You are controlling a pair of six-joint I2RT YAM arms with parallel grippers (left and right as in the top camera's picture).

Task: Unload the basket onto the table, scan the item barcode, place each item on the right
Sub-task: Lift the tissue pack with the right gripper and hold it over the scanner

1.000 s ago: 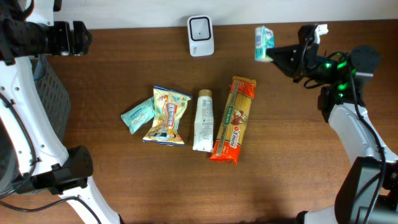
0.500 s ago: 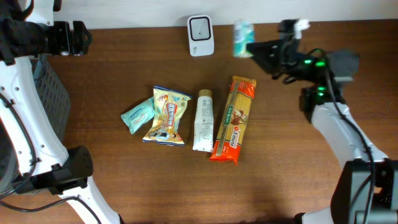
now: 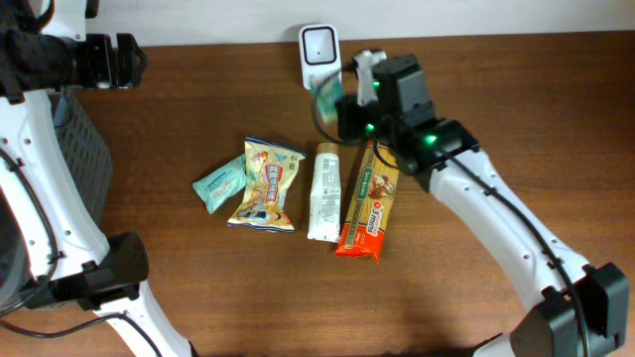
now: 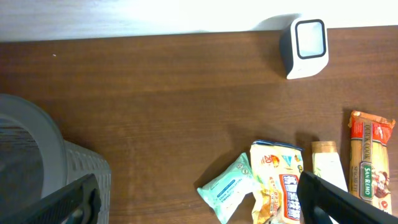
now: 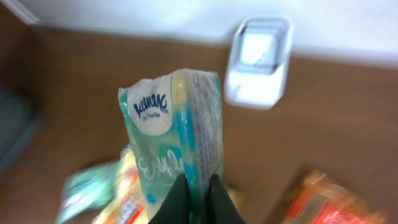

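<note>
My right gripper should move over the scanner (image 3: 319, 57) and then down to release the pack on bare tabletop, which is below, to its right in the overhead view.
A green and white Kleenex tissue pack (image 5: 174, 130) is pinched at its lower edge by my right gripper (image 5: 198, 202), which is shut on it. The overhead view shows the pack (image 3: 325, 99) held above the table just in front of the white scanner (image 3: 319, 57), with the right gripper (image 3: 342, 111) beside it. In the right wrist view the scanner (image 5: 260, 62) stands behind the pack, up and to the right. My left gripper (image 4: 199, 205) hangs open and holds nothing, high over the table's left side.
On the table lie a small teal wipes pack (image 3: 220, 183), a yellow snack bag (image 3: 266, 183), a white tube (image 3: 323, 191) and a red-ended pasta pack (image 3: 375, 190). A grey basket (image 4: 37, 162) stands at the left edge.
My right arm has swung left from the back right of the table, carrying the tissue pack to just in front of the scanner. The left arm has not moved.
</note>
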